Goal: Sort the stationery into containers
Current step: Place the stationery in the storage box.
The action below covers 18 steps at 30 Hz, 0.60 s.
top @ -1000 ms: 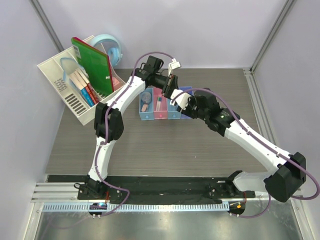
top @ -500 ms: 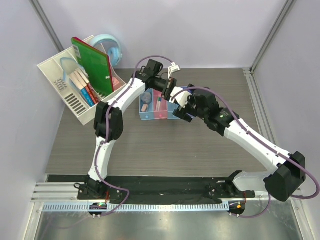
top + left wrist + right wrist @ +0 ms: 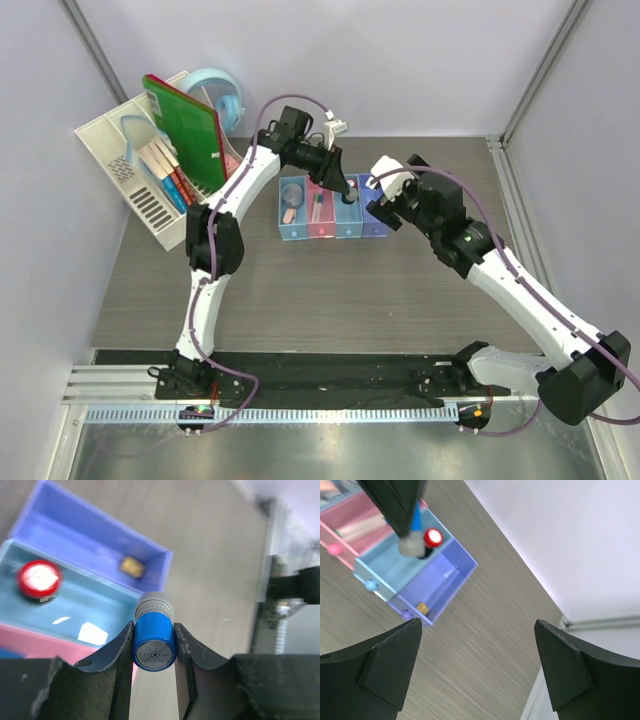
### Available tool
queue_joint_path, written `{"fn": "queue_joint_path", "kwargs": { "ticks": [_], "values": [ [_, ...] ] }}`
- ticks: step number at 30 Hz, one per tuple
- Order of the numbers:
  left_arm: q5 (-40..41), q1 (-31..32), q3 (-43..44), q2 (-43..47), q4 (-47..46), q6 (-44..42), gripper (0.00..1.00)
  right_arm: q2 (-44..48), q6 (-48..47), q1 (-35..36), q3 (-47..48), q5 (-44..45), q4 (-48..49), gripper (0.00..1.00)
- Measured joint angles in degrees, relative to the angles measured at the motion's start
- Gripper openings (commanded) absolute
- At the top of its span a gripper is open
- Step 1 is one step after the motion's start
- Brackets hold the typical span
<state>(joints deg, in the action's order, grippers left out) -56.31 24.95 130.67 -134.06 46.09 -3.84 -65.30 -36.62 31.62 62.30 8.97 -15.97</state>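
Observation:
My left gripper is going to lower into the blue bin's near end next and shift toward the violet-blue bin's side, because that end is clear of the red-and-black cylinder.
Four joined containers sit mid-table: light blue, pink, blue and violet-blue. My left gripper is shut on the blue-grey stubby cylinder, held above the blue bin's edge. The same left gripper shows from above. A red-and-black cylinder stands inside the blue bin and also shows as the red cylinder. The tiny orange block lies in the violet-blue bin. A white pen rests in the pink bin. My right gripper hangs open and empty just right of the bins, and the right gripper also appears from above.
A white slotted organizer with a green book stands at the back left, a pair of light-blue headphones behind it. Walls close in the back and both sides, with a metal rail along the right.
My right gripper has opened and drawn back to the right, away from the bins. The left gripper has shifted a little with the blue-grey cylinder still in it.

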Motion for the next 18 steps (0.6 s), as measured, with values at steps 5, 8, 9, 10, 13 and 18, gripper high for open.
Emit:
{"fn": "queue_joint_path", "kwargs": {
  "ticks": [5,8,9,10,13,18],
  "values": [
    [11.6,0.9,1.5,-1.2,3.4,-4.5,0.0,-1.5,0.6,-3.3,-3.0,3.0,1.6,1.0],
    [16.7,2.0,0.5,-1.4,4.3,-6.9,0.0,-2.5,0.6,-4.0,-5.0,4.0,2.3,1.0],
    [17.9,2.4,-0.1,-1.4,4.3,-7.4,0.0,-2.6,0.6,-4.1,-5.6,4.2,2.3,1.0],
    [18.8,2.8,-0.8,-1.4,4.2,-7.8,0.0,-2.6,0.7,-4.3,-6.0,4.2,2.3,1.0],
    [21.3,3.9,-3.5,-1.4,4.4,-8.9,0.0,-2.6,0.9,-5.2,-6.8,4.2,2.5,1.0],
    [23.4,5.1,-4.6,-1.4,4.2,-9.2,0.0,-2.6,1.1,-6.4,-7.0,4.2,3.4,1.0]
  ]
}}
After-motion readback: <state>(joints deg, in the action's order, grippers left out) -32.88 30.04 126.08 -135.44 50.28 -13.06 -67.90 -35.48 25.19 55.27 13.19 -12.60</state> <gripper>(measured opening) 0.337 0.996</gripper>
